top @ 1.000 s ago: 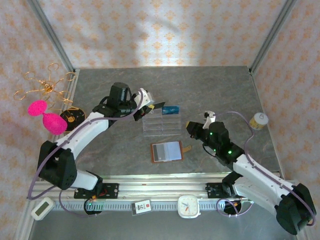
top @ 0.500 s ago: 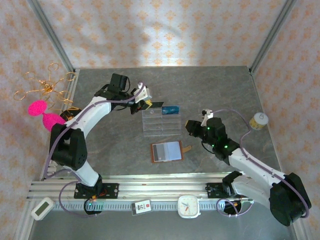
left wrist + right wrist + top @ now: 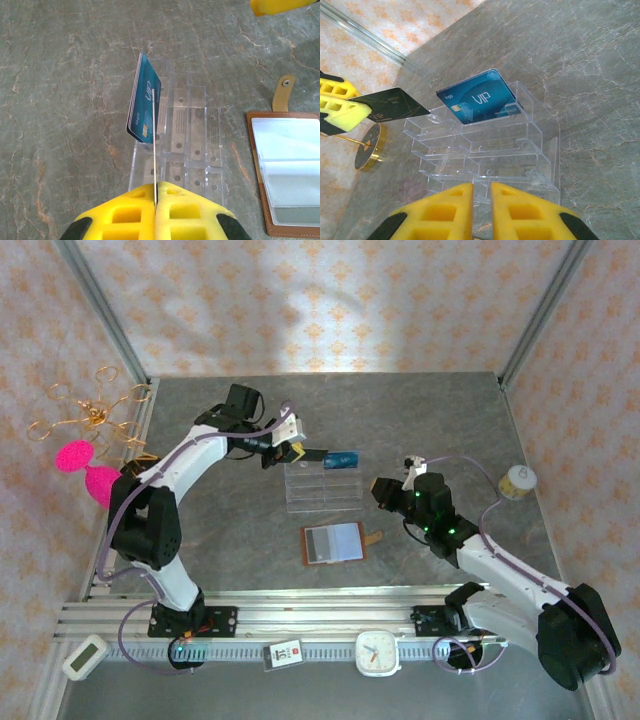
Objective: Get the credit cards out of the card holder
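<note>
My left gripper lowers the black credit card onto the back section of the tray beside the blue card next, then releases it. That section is empty.
My left gripper is shut on the black credit card, holding it edge-on just above the back left corner of the clear tray. The blue credit card stands tilted in the tray's back right compartment. The brown card holder lies open and flat in front of the tray, pale pockets up. My right gripper sits at the tray's right side, its jaws a narrow gap apart with nothing seen between them.
A gold-rimmed black disc, pink shapes and a gold wire ornament stand along the left edge. A small yellowish can sits at the right. A clock rests on the near rail.
The left arm has swung its elbow back and brought the black card slightly closer to the tray. The right gripper has edged a little farther back. Tray, blue card and wallet have not moved.
</note>
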